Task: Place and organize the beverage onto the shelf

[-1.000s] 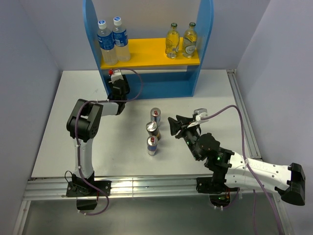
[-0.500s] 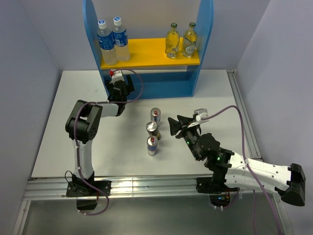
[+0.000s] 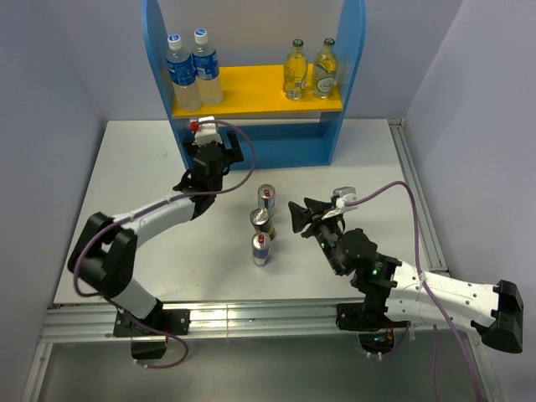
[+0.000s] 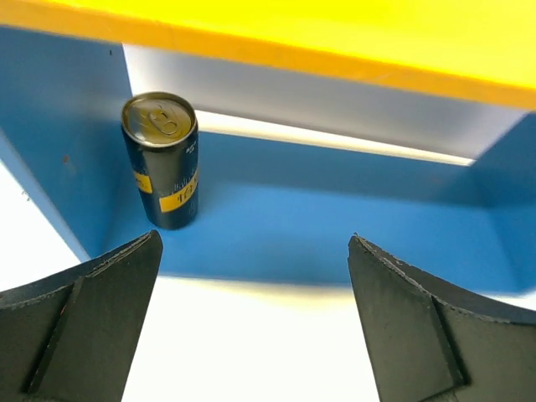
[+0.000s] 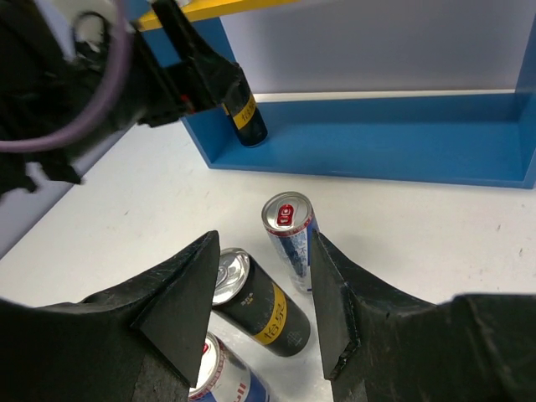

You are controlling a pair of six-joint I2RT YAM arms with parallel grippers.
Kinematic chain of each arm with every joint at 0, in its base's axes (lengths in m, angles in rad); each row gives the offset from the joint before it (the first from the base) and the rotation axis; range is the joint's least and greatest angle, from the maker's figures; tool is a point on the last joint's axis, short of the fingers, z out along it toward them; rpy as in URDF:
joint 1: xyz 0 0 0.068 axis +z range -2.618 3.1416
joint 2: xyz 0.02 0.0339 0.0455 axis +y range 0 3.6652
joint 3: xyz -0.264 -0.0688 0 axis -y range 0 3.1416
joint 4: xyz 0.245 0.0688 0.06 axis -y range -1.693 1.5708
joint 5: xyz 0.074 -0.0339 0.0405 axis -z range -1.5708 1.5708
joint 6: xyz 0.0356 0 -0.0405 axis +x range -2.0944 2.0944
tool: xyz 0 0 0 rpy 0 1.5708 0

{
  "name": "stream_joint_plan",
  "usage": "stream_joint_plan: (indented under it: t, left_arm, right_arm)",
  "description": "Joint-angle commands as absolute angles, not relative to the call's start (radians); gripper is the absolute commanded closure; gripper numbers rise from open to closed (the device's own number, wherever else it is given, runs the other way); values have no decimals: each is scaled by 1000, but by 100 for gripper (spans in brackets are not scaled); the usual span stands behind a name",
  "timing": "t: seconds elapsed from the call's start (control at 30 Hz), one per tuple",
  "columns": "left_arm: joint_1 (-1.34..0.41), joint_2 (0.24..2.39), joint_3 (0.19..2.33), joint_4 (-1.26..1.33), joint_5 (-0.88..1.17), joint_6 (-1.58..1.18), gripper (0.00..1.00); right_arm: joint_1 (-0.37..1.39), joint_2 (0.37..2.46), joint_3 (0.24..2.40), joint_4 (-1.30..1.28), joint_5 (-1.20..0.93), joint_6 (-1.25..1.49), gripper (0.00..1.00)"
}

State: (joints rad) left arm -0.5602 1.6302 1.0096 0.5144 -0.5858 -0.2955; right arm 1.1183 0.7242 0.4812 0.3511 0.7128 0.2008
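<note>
My left gripper will move back onto the middle dark can's top [image 3: 260,215], which is farther back and to its right in the top view.
The shelf [image 3: 253,99] holds two green-capped glass bottles [image 3: 310,70] on the right of its yellow board. A dark gold-topped can [image 4: 161,159] stands in the left corner of the blue base [image 4: 335,226]. My left gripper [image 4: 255,238] is open and empty, just in front of that base [image 3: 219,153]. On the table stand a silver-blue can [image 3: 266,198], a dark can [image 3: 261,221] and another silver-blue can [image 3: 261,249] in a row. My right gripper [image 3: 303,214] hangs open to their right, touching none; its view shows the cans [image 5: 289,234] beyond its fingers [image 5: 188,301].
Two white-capped water bottles [image 3: 191,69] stand on the left of the yellow board. The shelf's blue side panels [image 3: 353,50] flank both levels. A metal rail [image 3: 414,201] runs along the table's right edge. The left arm [image 5: 167,67] shows in the right wrist view.
My left gripper has opened, let go of the dark can on the shelf base and drawn up and back, its elbow swinging low to the left. The right arm barely moved.
</note>
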Motion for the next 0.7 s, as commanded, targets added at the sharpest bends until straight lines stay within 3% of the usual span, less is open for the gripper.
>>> stream_joint_plan:
  t: [0.0, 0.37, 0.67]
  left_arm:
    - [-587, 1494, 1011, 315, -604, -362, 1]
    - [-774, 1195, 1051, -176, -372, -531, 1]
    - [-958, 1152, 1068, -464, -393, -692, 1]
  right_arm:
    - [1111, 707, 476, 379, 726, 207, 45]
    - [1111, 704, 482, 361, 742, 213, 45]
    - [1109, 695, 479, 354, 765, 209, 45]
